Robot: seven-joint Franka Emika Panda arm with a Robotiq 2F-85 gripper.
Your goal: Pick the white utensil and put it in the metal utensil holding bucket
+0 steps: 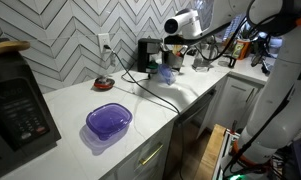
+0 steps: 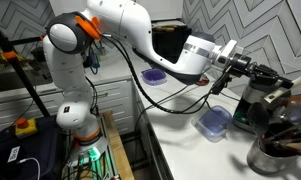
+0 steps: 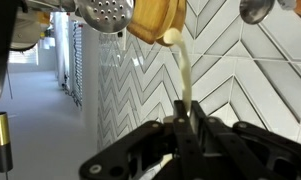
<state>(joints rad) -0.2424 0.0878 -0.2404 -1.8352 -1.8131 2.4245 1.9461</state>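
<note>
I still hold the white utensil high above the bucket's rim, so I will lower it toward the metal bucket's opening (image 2: 280, 148) below my gripper, then release its handle.
In the wrist view my gripper (image 3: 183, 118) is shut on the thin handle of the white utensil (image 3: 182, 70). The handle runs up the picture to a wooden utensil (image 3: 155, 18) beside a perforated metal spoon (image 3: 105, 12); whether it touches them I cannot tell. In an exterior view the gripper (image 2: 268, 75) is held in the air above the black coffee machine (image 2: 252, 105). The metal bucket (image 2: 280, 152), filled with utensils, stands below it at the counter's near end. In an exterior view the gripper (image 1: 171, 52) hangs over the far end of the counter.
A purple bowl (image 1: 108, 121) sits mid-counter, also seen in an exterior view (image 2: 153, 75). A blue container (image 2: 212, 122) lies by the coffee machine. A black microwave (image 1: 15, 105) stands at the counter's end. A herringbone tiled wall (image 1: 70, 40) backs the counter.
</note>
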